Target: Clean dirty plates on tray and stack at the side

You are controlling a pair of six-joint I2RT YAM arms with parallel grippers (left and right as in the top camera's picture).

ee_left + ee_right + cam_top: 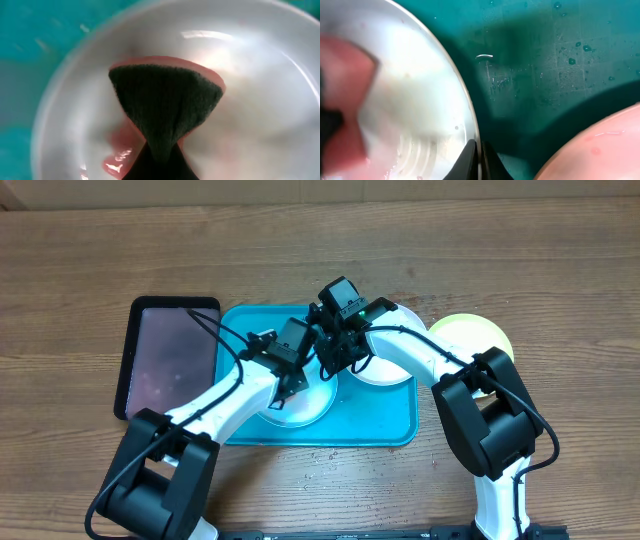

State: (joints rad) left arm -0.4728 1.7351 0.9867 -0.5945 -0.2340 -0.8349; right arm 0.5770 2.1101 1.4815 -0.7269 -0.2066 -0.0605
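I will next lift the sponge in my left gripper across to the left in the overhead view, lower it into the shallow soapy water in the dark tray and let it go.
A pale, light-blue plate (305, 408) lies at the front left of the turquoise tray (380, 420). My left gripper (296, 385) is shut on a dark green sponge with a pink edge (165, 105) and presses it on the plate's inside (260, 100). A wet red smear (117, 157) lies beside the sponge. My right gripper (328, 370) is shut on this plate's rim (479, 162), and the plate's inside shows in the right wrist view (410, 100). A white plate (385, 370) with a pinkish film (600, 155) lies to its right on the tray. The yellow-green plate (475, 335) lies on the table right of the tray.
A smaller black-rimmed dark tray (165, 355) lies just left of the turquoise tray. Water drops dot the turquoise tray's floor (545, 65). Both arms cross over the tray's middle, close together. Bare wooden table (320, 250) surrounds the trays.
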